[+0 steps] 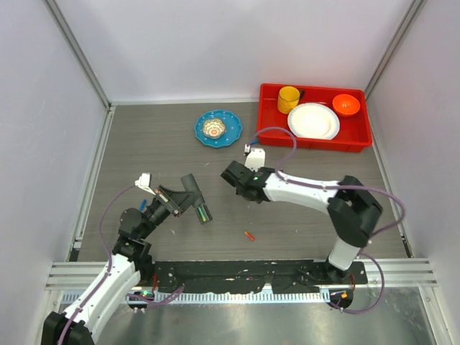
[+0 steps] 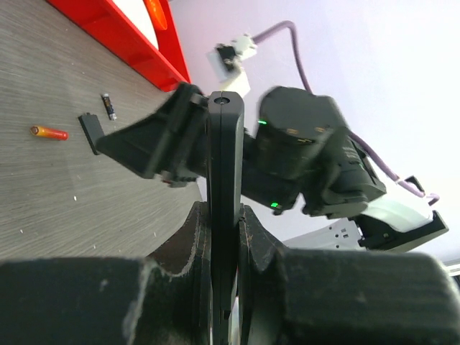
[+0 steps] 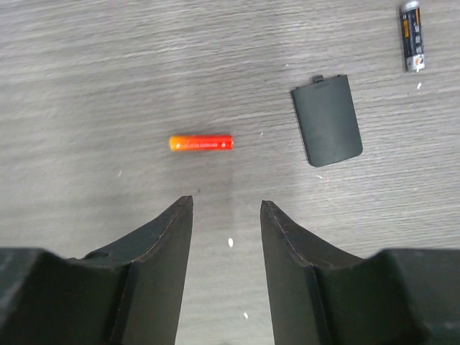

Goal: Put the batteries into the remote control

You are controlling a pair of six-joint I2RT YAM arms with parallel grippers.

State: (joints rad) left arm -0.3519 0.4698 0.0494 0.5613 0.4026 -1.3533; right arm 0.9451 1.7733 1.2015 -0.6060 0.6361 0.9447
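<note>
The front orange-red battery lies slanted nearer my base, so my right gripper will move back and down next, turning its fingers to straddle the battery.
My left gripper point(image 1: 185, 200) is shut on the slim black remote control point(image 1: 195, 198) and holds it above the table; in the left wrist view the remote point(image 2: 224, 165) stands edge-on between the pads. My right gripper point(image 1: 236, 176) is open and empty, hovering just right of the remote. In the right wrist view an orange-red battery point(image 3: 201, 142) lies on the table. It also shows in the left wrist view point(image 2: 49, 132). The same orange-red battery point(image 1: 249, 235) lies on the table nearer the front than my right gripper.
A small flat black cover point(image 3: 327, 120) and a dark battery point(image 3: 411, 34) lie right of the orange one. A red tray point(image 1: 316, 140) with a yellow cup, white plate and orange bowl stands at the back right. A blue plate point(image 1: 218, 128) sits at the back centre.
</note>
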